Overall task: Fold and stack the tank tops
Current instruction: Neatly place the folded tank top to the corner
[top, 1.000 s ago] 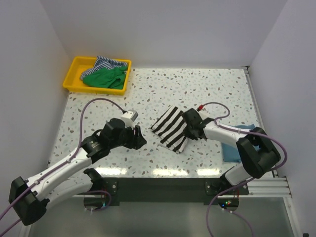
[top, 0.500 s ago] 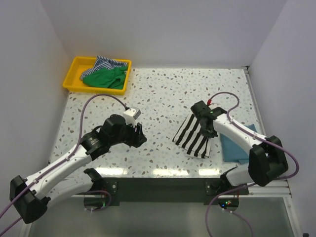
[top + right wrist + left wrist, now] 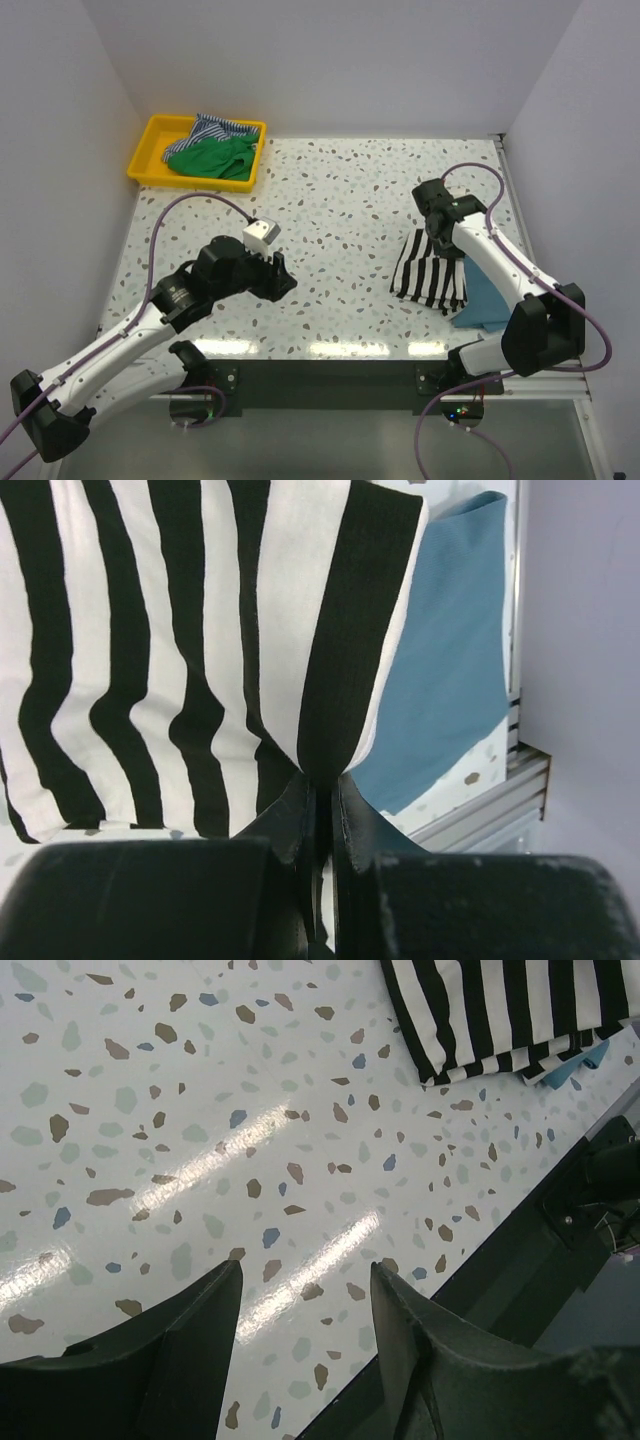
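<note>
The striped tank top will be pulled across the teal-blue one next as my right gripper moves to the right in the top view. The teal-blue one still lies largely uncovered.
My right gripper is shut on the folded black-and-white striped tank top, which hangs from its jaws with its right part over the folded teal-blue tank top at the table's right edge. The right wrist view shows the striped cloth pinched at my right gripper, the teal-blue top behind it. My left gripper hovers open over bare table left of centre; its fingers hold nothing, and the striped top lies off to the right. The green and finely blue-striped tank tops lie in the tray.
The yellow tray sits at the far left corner. White walls close in the table on the left, back and right. An aluminium rail runs along the near right edge beside the teal-blue top.
My right gripper has carried the striped tank top from the table's middle rightwards, onto the edge of the teal-blue one. My left arm has risen slightly and its jaws have widened a little.
</note>
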Tool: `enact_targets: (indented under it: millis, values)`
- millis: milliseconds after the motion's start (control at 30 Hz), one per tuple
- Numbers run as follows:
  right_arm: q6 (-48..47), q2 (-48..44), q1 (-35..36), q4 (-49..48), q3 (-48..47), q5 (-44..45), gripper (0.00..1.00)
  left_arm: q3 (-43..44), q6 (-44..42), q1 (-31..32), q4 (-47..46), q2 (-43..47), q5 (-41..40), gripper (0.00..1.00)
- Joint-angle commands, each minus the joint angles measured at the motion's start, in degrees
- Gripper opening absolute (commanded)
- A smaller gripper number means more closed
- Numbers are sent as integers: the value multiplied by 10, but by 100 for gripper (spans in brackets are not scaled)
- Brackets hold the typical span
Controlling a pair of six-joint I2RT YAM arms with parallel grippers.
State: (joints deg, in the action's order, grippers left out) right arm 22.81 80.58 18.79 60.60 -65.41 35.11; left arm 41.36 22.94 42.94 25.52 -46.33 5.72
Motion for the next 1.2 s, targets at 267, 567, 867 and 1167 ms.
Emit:
enact_targets:
  millis: [267, 567, 867, 1167]
  values:
    - [-123, -21, -96, 24, -42, 5, 0, 0, -12, 8, -6, 14, -1, 60]
    - [-124, -14, -149, -7, -17, -11, 0, -1, -11, 14, -6, 14, -4, 60]
    - [-117, -11, -211, 1, -26, -10, 0, -1, -11, 17, -5, 12, -5, 61]
    - [-107, -21, -247, 10, -28, -9, 0, -1, -10, 22, -4, 16, -11, 61]
